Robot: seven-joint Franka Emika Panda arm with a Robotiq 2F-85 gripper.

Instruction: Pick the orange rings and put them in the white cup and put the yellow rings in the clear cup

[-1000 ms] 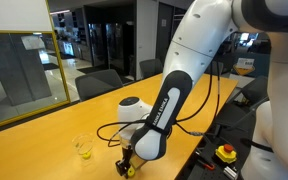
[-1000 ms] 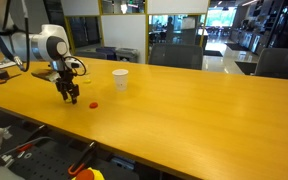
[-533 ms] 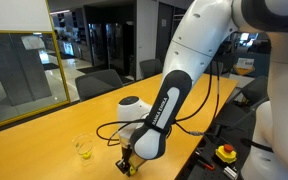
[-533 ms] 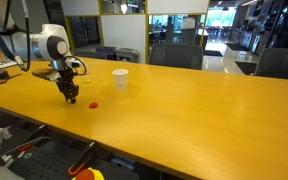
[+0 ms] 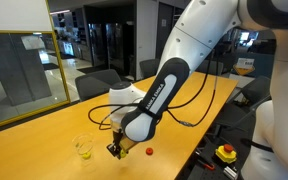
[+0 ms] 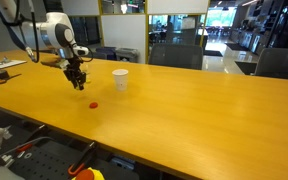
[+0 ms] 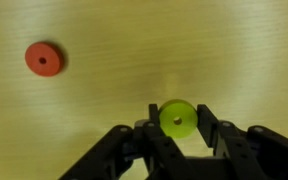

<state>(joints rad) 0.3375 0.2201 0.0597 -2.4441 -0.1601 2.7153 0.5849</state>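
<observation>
My gripper holds the yellow ring [image 7: 177, 118] low and short of the clear cup. Next, my gripper raises it and moves outward over the clear cup's opening.
My gripper [image 7: 177, 122] is shut on a yellow ring [image 7: 177, 118], pinched between both fingers and held above the wooden table. One orange ring [image 7: 43, 59] lies flat on the table, up and to the left in the wrist view. In an exterior view the gripper [image 5: 114, 150] hangs between the clear cup [image 5: 82, 147], which has something yellow in its bottom, and the orange ring [image 5: 149, 151]. In an exterior view the gripper [image 6: 79, 85] hovers left of the white cup [image 6: 120, 79], with the orange ring [image 6: 94, 103] on the table below it.
The long wooden table [image 6: 184, 110] stretches away from the cups. Office chairs [image 5: 104, 82] stand along its far side. A red and yellow stop button [image 5: 225, 153] sits past the table's edge by the robot base.
The jaws closed on the yellow ring at the table surface. The gripper then lifted it and moved toward the clear cup, uncovering the orange ring.
</observation>
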